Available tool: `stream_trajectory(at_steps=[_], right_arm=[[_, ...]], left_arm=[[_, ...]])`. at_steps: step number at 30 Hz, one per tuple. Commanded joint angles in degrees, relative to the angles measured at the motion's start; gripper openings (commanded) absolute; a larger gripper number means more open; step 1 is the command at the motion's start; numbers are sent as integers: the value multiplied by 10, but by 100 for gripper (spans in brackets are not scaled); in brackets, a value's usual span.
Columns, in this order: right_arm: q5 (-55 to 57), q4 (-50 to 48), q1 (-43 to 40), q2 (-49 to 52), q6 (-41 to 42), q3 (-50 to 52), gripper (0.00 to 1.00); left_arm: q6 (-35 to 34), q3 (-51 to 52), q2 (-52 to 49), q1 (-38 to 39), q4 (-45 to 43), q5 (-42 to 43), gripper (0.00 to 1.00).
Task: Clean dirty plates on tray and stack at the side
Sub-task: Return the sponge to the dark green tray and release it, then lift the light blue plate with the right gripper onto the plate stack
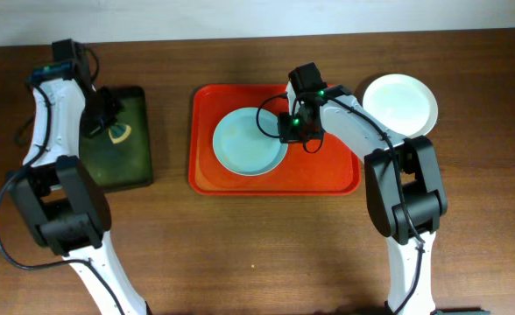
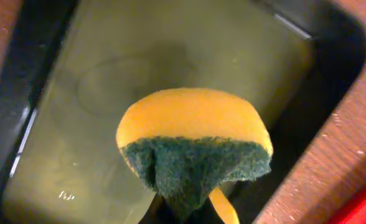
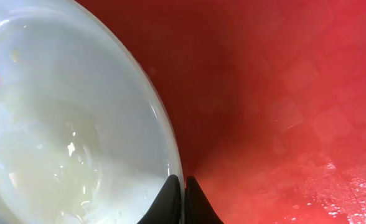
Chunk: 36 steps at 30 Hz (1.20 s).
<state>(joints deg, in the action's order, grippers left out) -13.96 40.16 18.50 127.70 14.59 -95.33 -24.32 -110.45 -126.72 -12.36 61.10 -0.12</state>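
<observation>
My left gripper will next lower the yellow sponge into the dark green tray and let go of it.
A pale mint-blue plate (image 1: 249, 140) lies in the red-orange tray (image 1: 205, 179). My right gripper (image 1: 291, 125) is at the plate's right rim. In the right wrist view its fingers (image 3: 183, 182) are shut on the rim of the wet plate (image 3: 65, 124), which has small yellow smears near its left edge, with the red tray (image 3: 282, 93) underneath. A cream-white plate (image 1: 400, 103) sits on the table right of the tray. My left gripper (image 1: 109, 122) is shut on a yellow sponge with a green scouring side (image 2: 195, 137), hanging over the dark green tray (image 2: 108, 74).
The dark green tray (image 1: 122, 166) at the left holds shallow liquid. Brown tabletop (image 1: 266, 245) runs along the front. Both arm bases stand at the near edge, left and right.
</observation>
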Motion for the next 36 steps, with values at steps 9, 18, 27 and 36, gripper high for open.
stream_trajectory(at_steps=[9, 18, 27, 36], right_arm=[[17, 2, -4, 2, -2, 3, 5], [17, -3, -5, -1, -8, -9, 4], [144, 53, 33, -84, -116, -100, 4], [636, 45, 197, -112, -275, -108, 4]], left_arm=[[-5, 25, -39, -39, -25, 15, 13], [23, -44, -31, -55, 49, 116, 74], [32, -110, 10, -78, 99, 139, 99], [32, -110, 11, -78, 99, 139, 99]])
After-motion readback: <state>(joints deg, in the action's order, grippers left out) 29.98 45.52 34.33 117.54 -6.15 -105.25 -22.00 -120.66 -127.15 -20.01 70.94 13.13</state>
